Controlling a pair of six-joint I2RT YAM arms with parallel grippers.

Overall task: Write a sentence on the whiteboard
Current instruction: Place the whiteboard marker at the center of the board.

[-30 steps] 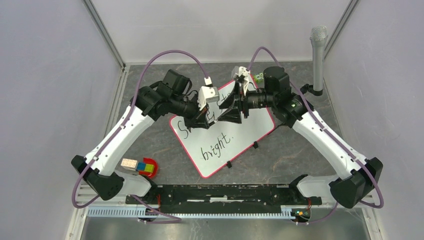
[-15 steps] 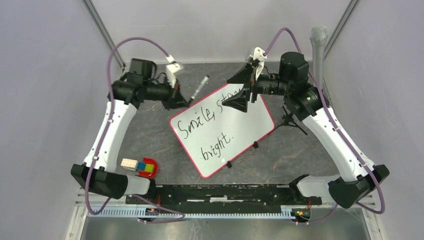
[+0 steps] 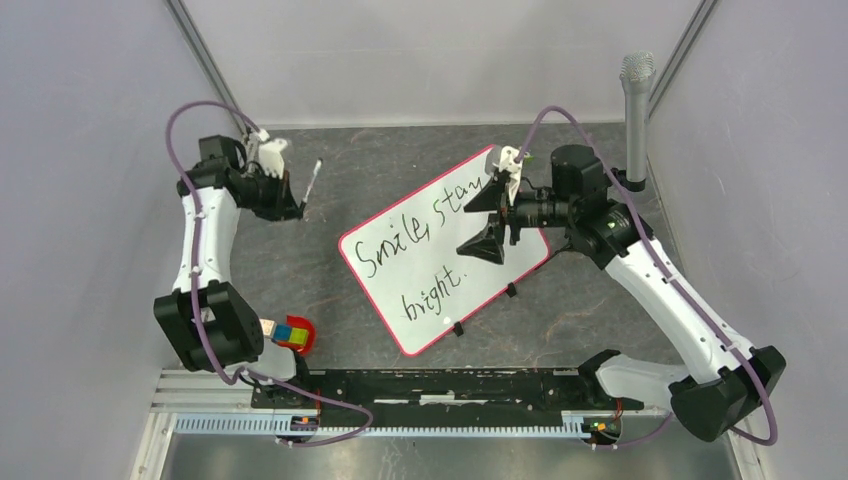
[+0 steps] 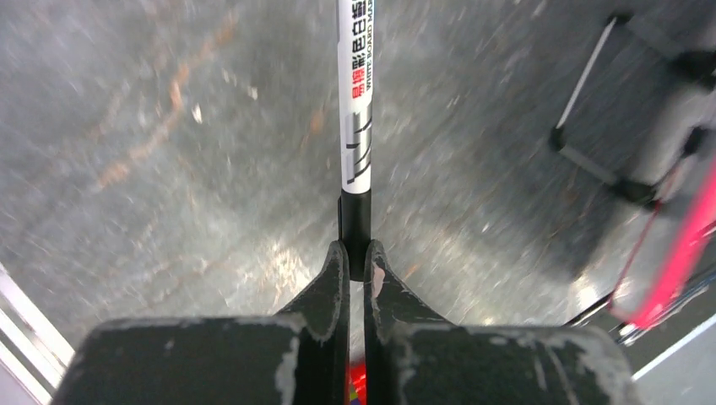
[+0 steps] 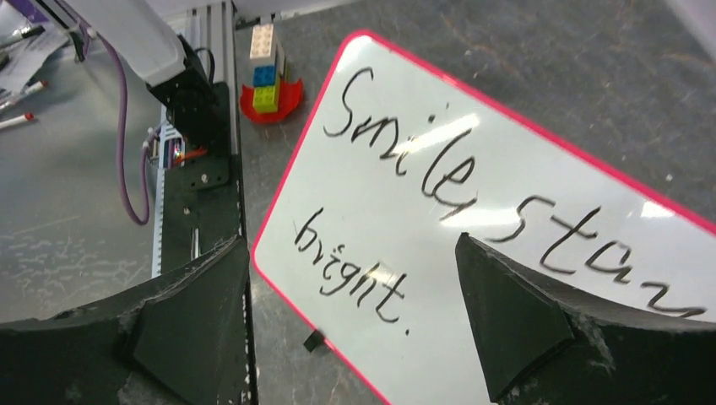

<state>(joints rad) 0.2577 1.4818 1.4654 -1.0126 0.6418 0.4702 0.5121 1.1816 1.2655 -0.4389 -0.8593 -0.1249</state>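
Observation:
The sentence (image 3: 420, 235) is already complete, so my left gripper should go down next, back toward the coloured bricks, onto the table beside the whiteboard.
The whiteboard (image 3: 470, 285) lies tilted on the table, with a thin red-pink frame. The sentence (image 3: 420, 235) on it reads "Smile, stay bright." in black script. My left gripper (image 3: 298, 208) is far to the left of the board, over the dark table, shut on a white marker (image 3: 311, 183). The left wrist view shows the marker (image 4: 355, 118) clamped at its black end between my shut gripper's (image 4: 355, 257) fingers. My right gripper (image 3: 487, 220) hangs wide open and empty over the board's right part. In the right wrist view the right gripper (image 5: 350, 312) frames the whiteboard (image 5: 507, 169) and the sentence (image 5: 439, 177).
A grey microphone (image 3: 636, 100) stands on a small tripod at the back right. A stack of coloured bricks on a red dish (image 3: 290, 335) sits near the left arm's base. A black rail (image 3: 440, 385) runs along the near edge. Grey walls close both sides.
My left arm has swung far to the left with the marker, off the whiteboard. My right gripper has stayed open and drifted from the board's back edge over its right part.

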